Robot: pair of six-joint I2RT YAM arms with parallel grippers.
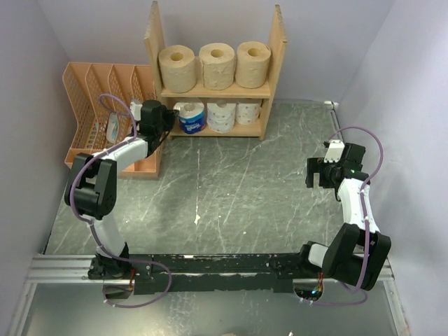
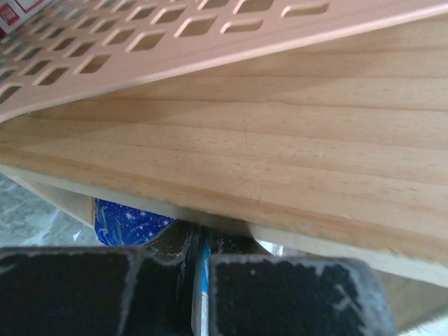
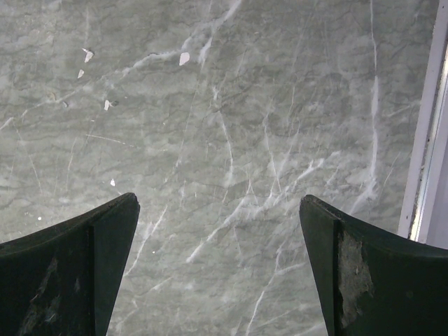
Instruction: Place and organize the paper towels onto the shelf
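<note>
The blue-wrapped roll (image 1: 190, 117) (image 2: 131, 224) stands close to the front edge of the shelf's lower level, so next I should shift my left gripper outward, take the roll deeper, then open.
The wooden shelf (image 1: 214, 91) stands at the back. Three tan-brown rolls (image 1: 217, 65) stand on its top tier. On the lower tier the blue-wrapped roll (image 1: 191, 117) sits at the left, with two white printed rolls (image 1: 221, 115) to its right. My left gripper (image 1: 168, 120) reaches round the shelf's left side panel (image 2: 280, 161) to the blue-wrapped roll (image 2: 122, 220). Its jaws (image 2: 198, 280) are nearly together with a thin strip of blue and white wrapper pinched between them. My right gripper (image 1: 318, 171) hangs open and empty over the marble table (image 3: 218, 203) at the right.
An orange lattice file organizer (image 1: 91, 105) stands just left of the shelf, close beside my left arm; its wall fills the top of the left wrist view (image 2: 140, 42). A white table rim (image 3: 427, 140) runs along the right edge.
</note>
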